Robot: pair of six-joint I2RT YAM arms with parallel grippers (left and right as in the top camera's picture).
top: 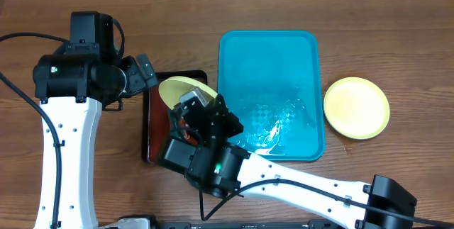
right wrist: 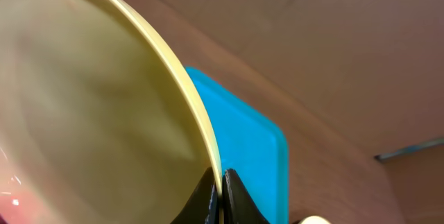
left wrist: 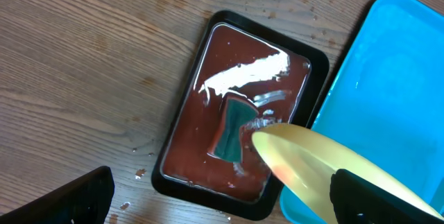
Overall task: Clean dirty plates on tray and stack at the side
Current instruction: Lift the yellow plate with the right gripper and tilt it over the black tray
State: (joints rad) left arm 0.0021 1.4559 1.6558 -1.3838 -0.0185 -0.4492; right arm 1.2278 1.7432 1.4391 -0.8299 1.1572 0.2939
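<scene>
The second yellow-green plate (top: 357, 108) already lies aside. My right gripper should next carry its plate over the turquoise tray (top: 237, 52), turn it level and lower it onto that plate.
A pale yellow-green plate (top: 181, 87) is held tilted on edge over the small dark red tray (top: 157, 126), with a faint red smear near its lower edge (left wrist: 305, 165). My right gripper (top: 196, 107) is shut on this plate's rim (right wrist: 220, 186); the plate fills the left half of the right wrist view (right wrist: 97, 106). My left gripper (top: 144, 73) is open wide, hanging above the dark red tray (left wrist: 229, 207), one finger close beside the plate. The turquoise tray (top: 237, 52) holds no plates and looks wet. A second yellow-green plate (top: 357, 107) lies flat on the wood to its right. The blue-white plate is out of view.
The dark red tray (left wrist: 201, 78) has a black rim, a white streak, and a green sponge (left wrist: 232, 130) lying in it. Water drops dot the wood around it. The turquoise tray's edge (left wrist: 388, 71) lies right beside it. My right arm crosses the front of the table.
</scene>
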